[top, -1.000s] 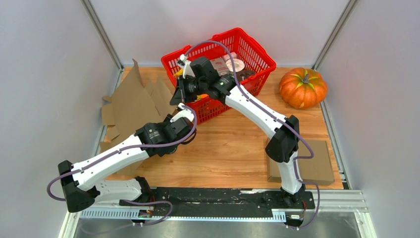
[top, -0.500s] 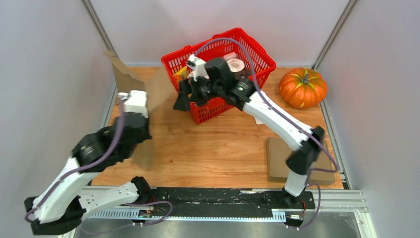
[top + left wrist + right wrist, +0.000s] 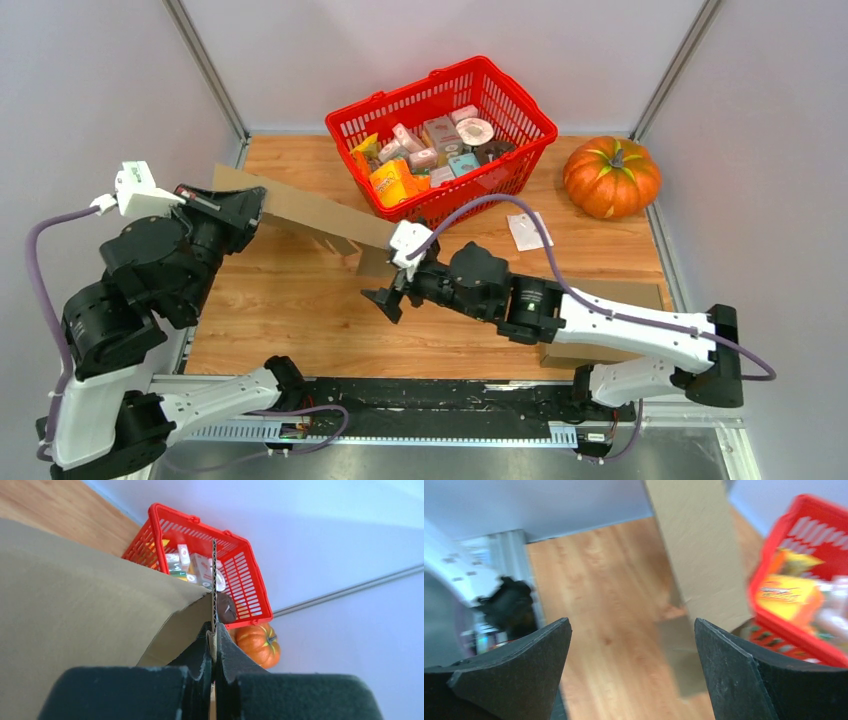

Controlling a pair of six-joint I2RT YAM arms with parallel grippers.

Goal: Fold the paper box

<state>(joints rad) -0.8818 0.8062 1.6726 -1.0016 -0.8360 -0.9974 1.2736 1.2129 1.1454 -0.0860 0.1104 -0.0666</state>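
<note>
Next, my right gripper swings outward to the paper box's edge by the red basket (image 3: 745,597) and closes there, as only the other end of the box is held.
The paper box (image 3: 300,212) is a flat brown cardboard sheet held off the table, running from the left wall towards the red basket. My left gripper (image 3: 243,206) is shut on its left end. In the left wrist view the black fingers (image 3: 227,647) pinch the corrugated edge of the paper box (image 3: 75,605). My right gripper (image 3: 392,285) stands open just below and in front of the sheet's right end, touching nothing. The right wrist view shows its fingertips (image 3: 549,645) wide apart over bare wood, with the paper box (image 3: 699,555) ahead.
A red basket (image 3: 505,100) full of small packages stands at the back centre, close to the sheet's right end. An orange pumpkin (image 3: 612,177) sits at the back right. A white slip (image 3: 527,230) lies on the wood. A closed brown box (image 3: 640,300) lies under the right arm.
The left arm has shut on the cardboard, lifted it and pulled back to the left. The right gripper has let go, opened wide and drawn back from the basket to mid-table.
</note>
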